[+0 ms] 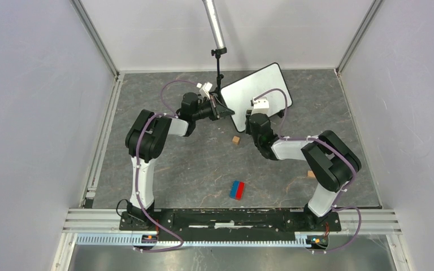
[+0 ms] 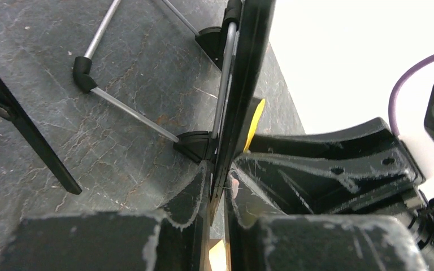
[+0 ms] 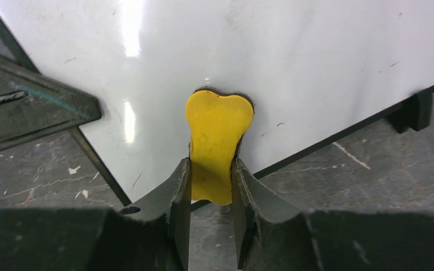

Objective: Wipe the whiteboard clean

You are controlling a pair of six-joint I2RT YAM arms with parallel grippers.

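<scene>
Next, my right gripper draws back and down to release the eraser on the bare tabletop near the blue-and-red block, as the board's white side is clear of writing.
The whiteboard (image 1: 265,84) stands tilted at the back middle of the table, and its white face (image 3: 294,62) shows no writing. My left gripper (image 1: 222,109) is shut on the board's left edge, which the left wrist view shows edge-on (image 2: 243,84) between my left gripper's (image 2: 220,189) fingers. My right gripper (image 1: 254,117) is shut on a yellow eraser (image 3: 217,135) and presses it against the lower part of the board face. In the right wrist view my right gripper (image 3: 211,178) clamps the eraser's narrow end. The eraser's edge also shows in the left wrist view (image 2: 254,121).
A black camera stand (image 1: 219,62) rises just left of the board, its legs (image 2: 130,110) spread on the table. A small wooden cube (image 1: 235,140), another wooden block (image 1: 311,174) and a blue-and-red block (image 1: 237,189) lie on the grey table. Walls enclose three sides.
</scene>
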